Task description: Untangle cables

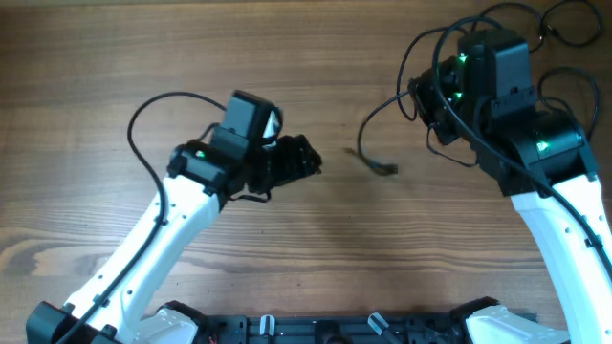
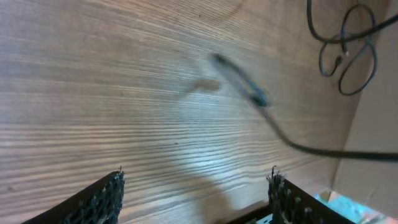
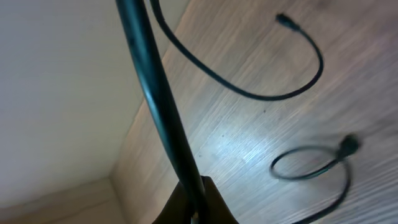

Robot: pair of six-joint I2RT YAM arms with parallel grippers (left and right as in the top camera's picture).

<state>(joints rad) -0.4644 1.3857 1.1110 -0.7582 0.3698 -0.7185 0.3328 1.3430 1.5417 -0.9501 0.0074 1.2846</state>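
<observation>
The robot's right gripper should move down and to the right in the overhead view next, then lower and let go of the cable, as wood beside the other looped cables lies there.
A black cable (image 1: pixel 375 117) hangs from my right gripper (image 1: pixel 427 97), and its plug end (image 1: pixel 382 168) dangles in the air above the table's middle. In the right wrist view my right gripper (image 3: pixel 198 202) is shut on this cable (image 3: pixel 149 74), which runs up past the camera. My left gripper (image 1: pixel 304 161) is open and empty, a little left of the plug end. In the left wrist view its fingers (image 2: pixel 196 196) are wide apart above bare wood, and the blurred plug end (image 2: pixel 252 94) lies ahead.
More black cables (image 1: pixel 566 27) lie looped at the table's far right corner and also show in the left wrist view (image 2: pixel 348 50). Parts of the held cable hang above the wood below the right gripper. A pale wall (image 3: pixel 56 93) borders the table.
</observation>
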